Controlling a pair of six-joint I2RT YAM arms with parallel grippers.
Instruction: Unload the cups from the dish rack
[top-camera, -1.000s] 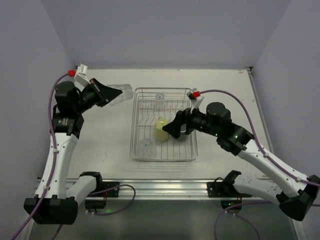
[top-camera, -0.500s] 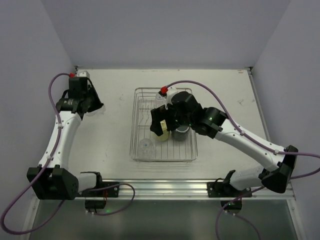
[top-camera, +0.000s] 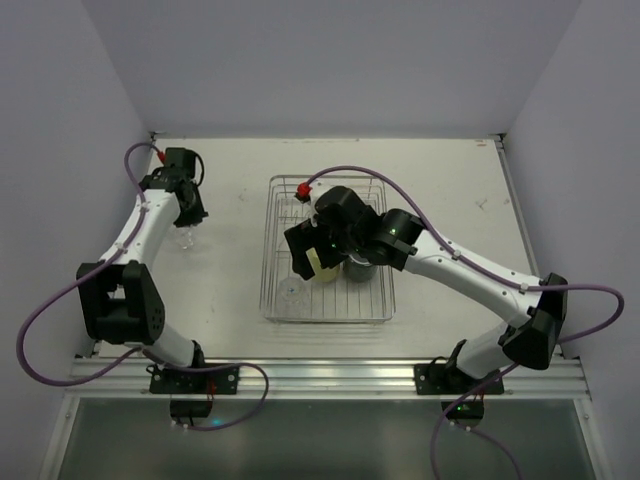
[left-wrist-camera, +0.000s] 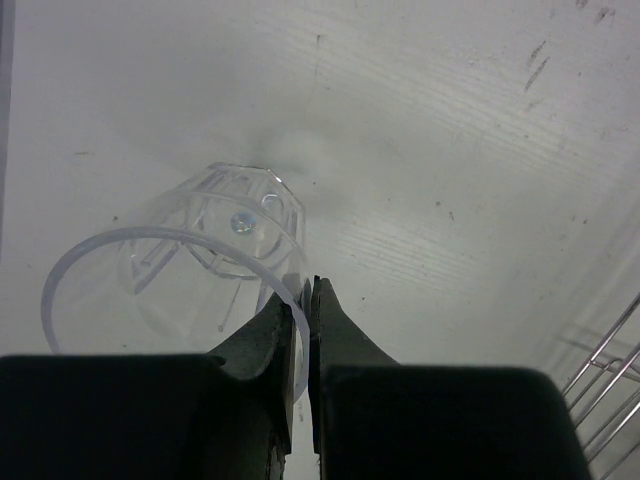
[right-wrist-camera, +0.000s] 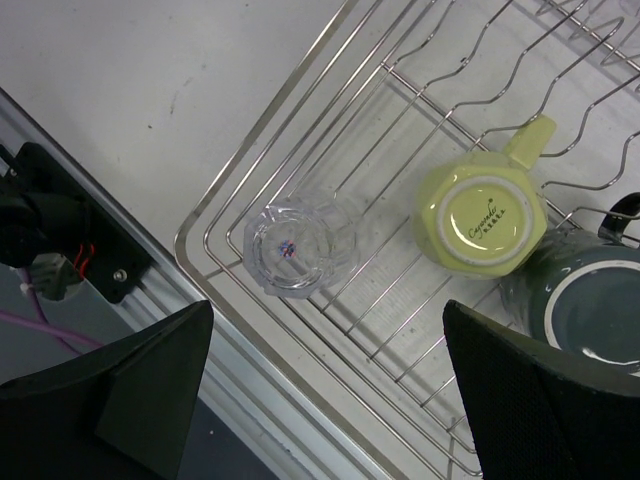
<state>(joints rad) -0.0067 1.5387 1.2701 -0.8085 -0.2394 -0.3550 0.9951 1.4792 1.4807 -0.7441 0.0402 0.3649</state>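
Observation:
My left gripper holds the clear tumbler (top-camera: 187, 240) (left-wrist-camera: 243, 215) with its base already facing the table, and should move down and outward to the bare table below and release its rim.
A clear tumbler (left-wrist-camera: 190, 250) stands mouth up over the table left of the dish rack (top-camera: 340, 320), also seen as the clear tumbler (top-camera: 185, 238) from above. My left gripper (left-wrist-camera: 303, 295) is shut on its rim, one finger inside and one outside. My right gripper (right-wrist-camera: 330, 400) hangs wide open above the rack's near left corner, holding nothing. Below it, a second clear tumbler (right-wrist-camera: 298, 248), a pale yellow cup (right-wrist-camera: 480, 218) and a dark mug (right-wrist-camera: 590, 310) sit bottom up on the wires. In the top view my right gripper (top-camera: 300, 268) partly covers the yellow cup (top-camera: 325, 268).
The aluminium rail (top-camera: 320, 375) with both arm bases runs along the near table edge, close to the rack's front rim (right-wrist-camera: 230, 290). Upright prongs (right-wrist-camera: 560, 60) line the rack beyond the cups. White walls close in the table on three sides.
My left arm swung left and down, carrying the clear tumbler from beside the rack to the left table area. My right arm moved a short way left above the rack, its gripper still partly over the yellow cup.

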